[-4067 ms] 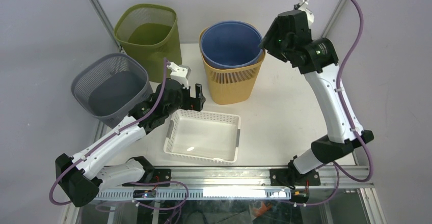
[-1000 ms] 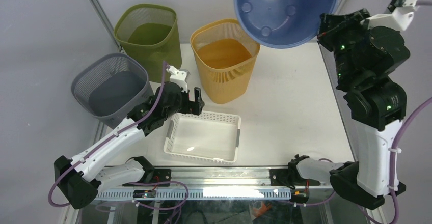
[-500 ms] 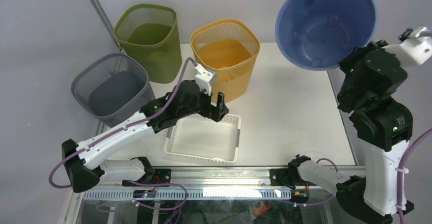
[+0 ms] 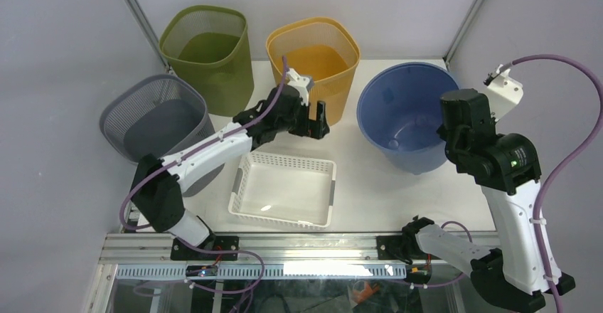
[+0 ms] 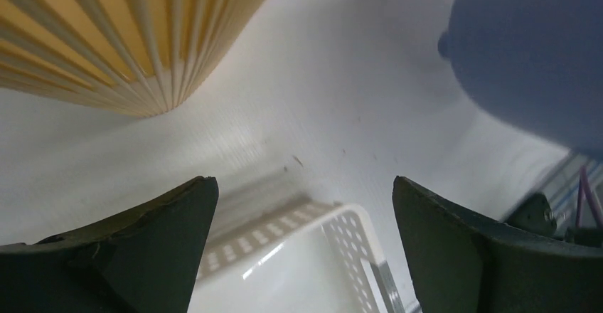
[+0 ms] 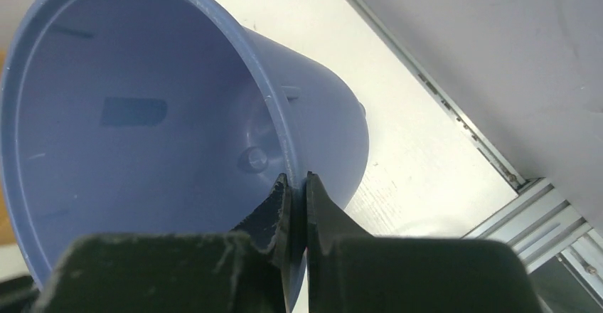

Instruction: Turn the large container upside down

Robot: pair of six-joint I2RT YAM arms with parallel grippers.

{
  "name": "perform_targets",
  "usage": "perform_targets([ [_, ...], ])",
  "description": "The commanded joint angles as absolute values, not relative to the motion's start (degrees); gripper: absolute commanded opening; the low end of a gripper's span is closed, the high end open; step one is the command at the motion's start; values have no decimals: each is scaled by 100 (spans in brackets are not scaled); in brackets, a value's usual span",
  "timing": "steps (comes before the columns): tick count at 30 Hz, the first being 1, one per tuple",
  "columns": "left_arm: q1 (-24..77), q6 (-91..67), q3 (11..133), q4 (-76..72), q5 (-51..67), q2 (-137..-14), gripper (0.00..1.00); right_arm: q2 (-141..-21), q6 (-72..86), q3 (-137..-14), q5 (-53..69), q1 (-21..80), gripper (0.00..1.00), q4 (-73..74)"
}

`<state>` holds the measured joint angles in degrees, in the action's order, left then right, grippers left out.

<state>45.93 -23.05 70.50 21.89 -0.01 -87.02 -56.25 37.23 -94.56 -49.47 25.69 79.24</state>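
Observation:
The robot's right gripper will next go down toward the left in the top view and release the bucket (image 4: 402,117), since bare tabletop (image 4: 364,165) beside the tray lies below it that way.
The large container is a round blue bucket (image 4: 402,117), mouth up, low over the right side of the table. I cannot tell whether its base rests on the surface. My right gripper (image 4: 448,122) is shut on its right rim. In the right wrist view the two fingers (image 6: 297,185) pinch the thin wall of the blue bucket (image 6: 142,135), one inside and one outside. My left gripper (image 4: 318,121) hangs open and holds nothing, left of the bucket and beside the yellow basket. In the left wrist view the bucket's outer wall (image 5: 540,57) shows beyond the left gripper (image 5: 304,179).
A yellow slatted basket (image 4: 313,57) stands at the back centre, a green mesh basket (image 4: 206,50) to its left and a grey mesh basket (image 4: 153,121) further left. A shallow white tray (image 4: 288,159) lies near the front, in front of the left gripper.
The right arm brought the blue bucket down from high at the back right to low over the table, mouth up. The left arm stretched forward and right, to beside the yellow basket.

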Motion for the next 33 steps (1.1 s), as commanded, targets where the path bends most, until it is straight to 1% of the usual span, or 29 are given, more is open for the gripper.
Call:
perform_targets([
  [1,4008,-2286,7845,1648,214,-9202,99,-5440,4328,-9573,-4585,2558,0,7494],
  [5,3727,-2145,8574,1709,197,-9918,99,-5306,4563,-9055,-3976,2558,0,7075],
  [8,3611,-2104,8941,1832,77,-10209,99,-5329,4743,-8771,-3614,2561,0,6891],
  [12,3514,-2016,9123,1787,-258,-10303,99,-5344,4809,-8447,-3406,2549,0,6659],
  [18,3096,-2135,9841,1997,-192,-11019,99,-5459,4758,-8071,-3138,2411,0,6261],
  [21,3020,-2300,10347,2249,-290,-11314,99,-5498,4546,-7795,-2968,2032,0,5842],
  [22,3022,-2318,10534,2363,-123,-11376,99,-5560,4417,-7725,-2770,1784,0,5691],
  [24,3031,-2339,10573,2418,153,-11288,99,-5753,4170,-7683,-2008,1144,0,5465],
  [25,3040,-2341,10491,2419,191,-11176,99,-5863,4065,-7695,-1668,799,12,5412],
  [26,3041,-2350,10400,2429,179,-11023,99,-5945,3993,-7715,-1428,523,42,5414],
  [27,3041,-2350,10296,2453,163,-10793,99,-5980,3926,-7739,-1308,339,61,5395],
  [28,3041,-2339,10201,2479,202,-10613,99,-5974,3817,-7771,-1264,240,75,5362],
  [29,3041,-2331,10085,2500,284,-10412,99,-5954,3709,-7851,-1295,205,85,5344],
  [30,3049,-2323,9971,2537,400,-10222,99,-5935,3533,-7984,-1334,196,94,5376],
  [31,3071,-2314,9851,2566,520,-10006,99,-5948,3382,-8192,-1355,201,98,5485],
  [33,3110,-2307,9553,2645,623,-9607,99,-6058,3128,-8746,-1375,196,99,5803],
])
